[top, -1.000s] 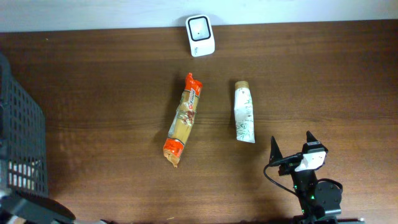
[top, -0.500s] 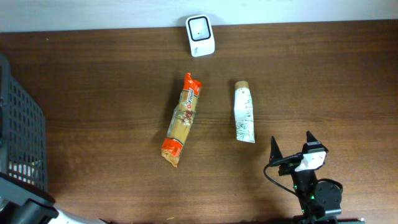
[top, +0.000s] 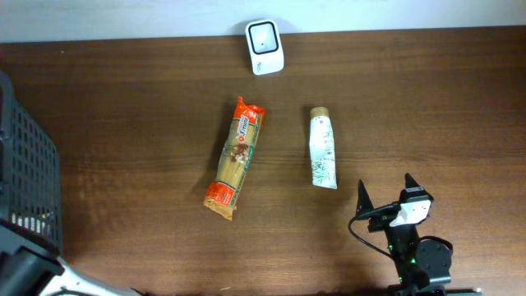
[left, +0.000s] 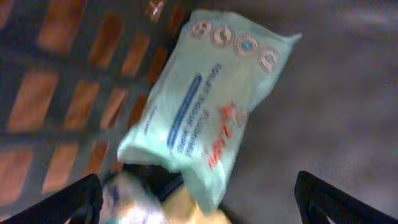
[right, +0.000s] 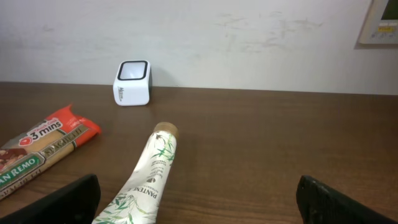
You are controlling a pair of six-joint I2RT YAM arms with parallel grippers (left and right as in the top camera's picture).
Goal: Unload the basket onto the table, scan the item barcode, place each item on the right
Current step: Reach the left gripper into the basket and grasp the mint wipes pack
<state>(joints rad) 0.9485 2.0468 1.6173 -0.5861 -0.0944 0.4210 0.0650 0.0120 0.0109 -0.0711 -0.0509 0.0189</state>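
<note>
The pale green packet [left: 199, 106] lies below on top of the other items, so my left gripper should next bring its open fingers down into the basket and close on its red print [left: 229, 119].
A white barcode scanner [top: 265, 47] stands at the table's far edge, also in the right wrist view [right: 132, 83]. An orange spaghetti pack [top: 234, 159] and a white leaf-printed tube [top: 323, 159] lie mid-table. My right gripper [top: 386, 191] rests open just in front of the tube [right: 149, 174], holding nothing. My left gripper [left: 199, 208] is open over the basket. Its view shows a pale green packet [left: 199, 106] lying just beyond the fingertips, and nothing is gripped. The view is blurred.
A dark mesh basket [top: 29, 181] stands at the table's left edge, with my left arm [top: 25, 278] at its near corner. Inside it, a whitish item [left: 127, 199] and something yellow lie under the green packet. A pale wall runs behind the scanner.
The spaghetti pack has shifted slightly left and lies flatter on the table. My left arm has moved at the bottom left corner. The right arm has not moved.
</note>
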